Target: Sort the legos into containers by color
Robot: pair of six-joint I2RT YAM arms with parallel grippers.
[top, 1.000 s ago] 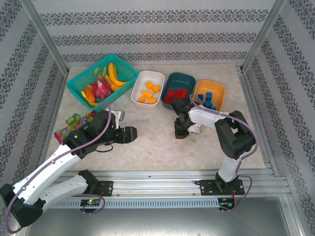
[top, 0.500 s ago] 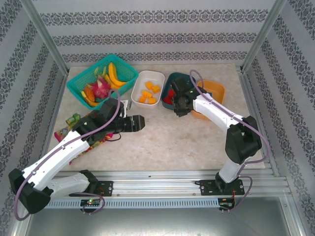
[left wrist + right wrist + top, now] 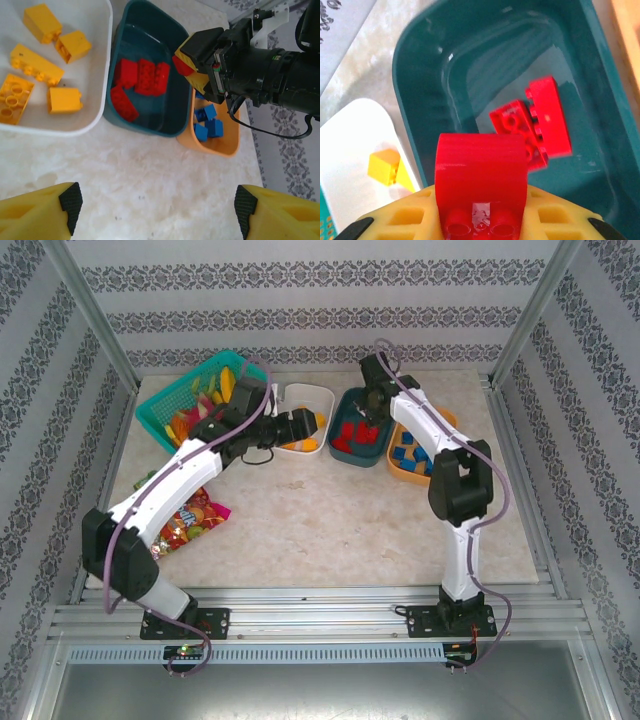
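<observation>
My right gripper is still short of the bare bottom beyond the red legos in the teal container, so it will move outward and down there and release the matching red lego.
My right gripper [image 3: 375, 408] hangs over the dark teal container [image 3: 352, 454], shut on a red lego [image 3: 480, 165]. From the left wrist that same red lego [image 3: 182, 65] shows above the teal tub's right rim. Several red legos [image 3: 140, 80] lie in the teal container [image 3: 122, 30]. Yellow legos [image 3: 35, 65] lie in the white container [image 3: 95, 120]. Blue legos [image 3: 207, 122] lie in the orange container [image 3: 220, 147]. My left gripper [image 3: 305, 423] is over the white container [image 3: 310, 392], open, with bare table between its fingertips [image 3: 70, 200].
A turquoise mesh basket [image 3: 160, 405] of toy fruit stands at the back left, next to the white tub. Snack packets [image 3: 185, 520] lie on the left side of the table. The orange container [image 3: 440, 420] touches the teal one on the right.
My right gripper carried the red lego from the table's middle to above the teal container. The left arm swung from front left to the white container, its jaws staying open.
</observation>
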